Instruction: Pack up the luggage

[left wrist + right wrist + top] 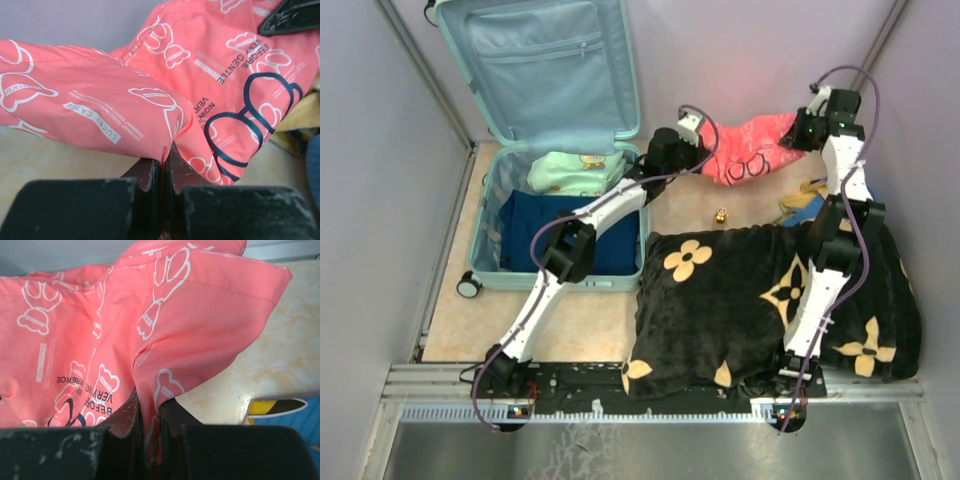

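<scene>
The luggage lies open to the left in the top view. My right gripper will go up and across over the navy garment (535,245) next, then lower the coral-pink garment's end.
The mint-blue luggage (490,270) lies open at the far left, lid up against the wall, with a navy garment (535,245) and a pale green garment (570,172) inside. A coral-pink printed garment (750,148) hangs stretched between both grippers at the back. My left gripper (692,128) is shut on its left end, and the fabric (150,100) is pinched between the jaws. My right gripper (810,128) is shut on its right end, and the cloth (190,315) is clamped between the jaws.
A black blanket with tan flower motifs (740,300) covers the near right of the table. A small gold object (721,214) sits just beyond it. A blue and yellow item (805,205) lies under the right arm. Grey walls close in on three sides.
</scene>
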`<state>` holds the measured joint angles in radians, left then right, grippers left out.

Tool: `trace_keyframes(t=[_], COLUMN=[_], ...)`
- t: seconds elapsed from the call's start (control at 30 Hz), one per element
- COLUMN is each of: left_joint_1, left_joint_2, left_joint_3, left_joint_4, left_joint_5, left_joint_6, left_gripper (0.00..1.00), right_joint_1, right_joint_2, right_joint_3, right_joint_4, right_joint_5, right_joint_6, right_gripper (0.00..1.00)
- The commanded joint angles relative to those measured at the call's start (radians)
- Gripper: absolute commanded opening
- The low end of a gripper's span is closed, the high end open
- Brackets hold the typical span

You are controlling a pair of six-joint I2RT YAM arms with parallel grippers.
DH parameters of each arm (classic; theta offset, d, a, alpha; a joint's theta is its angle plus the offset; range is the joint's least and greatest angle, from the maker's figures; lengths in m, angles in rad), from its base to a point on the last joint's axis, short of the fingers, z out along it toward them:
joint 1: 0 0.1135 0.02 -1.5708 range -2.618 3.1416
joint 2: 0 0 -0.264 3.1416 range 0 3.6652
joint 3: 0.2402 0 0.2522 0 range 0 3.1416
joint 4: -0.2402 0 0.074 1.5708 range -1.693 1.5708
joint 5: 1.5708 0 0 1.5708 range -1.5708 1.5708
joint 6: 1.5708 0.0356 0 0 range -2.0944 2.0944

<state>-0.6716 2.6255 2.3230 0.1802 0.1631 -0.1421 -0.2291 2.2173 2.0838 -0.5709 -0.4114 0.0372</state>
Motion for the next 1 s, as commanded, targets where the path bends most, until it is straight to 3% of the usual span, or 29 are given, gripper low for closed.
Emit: trace_keyframes(t=[0.0,0.17,0.47,0.8,0.97], left_joint_1=[0.001,0.011,0.101,0.296,0.420], left_joint_2=[-0.144,-0.243,-0.605,-1.069,-1.317], left_joint_3=[-0.003,-0.068,-0.443,-0.918,-1.105], left_joint_4=[0.161,0.179,0.198,0.129,0.001], left_joint_5=[0.040,0.075,0.189,0.302,0.288], left_joint_6=[0.068,0.093,0.134,0.129,0.271], left_gripper=[0.00,0.00,0.00,0.00,0.00], right_joint_1=[-0.001,-0.001,0.050,0.321,0.529], right_joint_2=[-0.178,-0.288,-0.522,-0.715,-0.703], right_joint_3=[-0.028,-0.082,-0.270,-0.451,-0.492], right_joint_4=[0.102,0.164,0.346,0.490,0.533], right_joint_5=[-0.024,-0.056,-0.112,-0.050,0.020], right_joint_6=[0.039,0.078,0.206,0.217,0.204], right_gripper=[0.00,0.00,0.00,0.00,0.00])
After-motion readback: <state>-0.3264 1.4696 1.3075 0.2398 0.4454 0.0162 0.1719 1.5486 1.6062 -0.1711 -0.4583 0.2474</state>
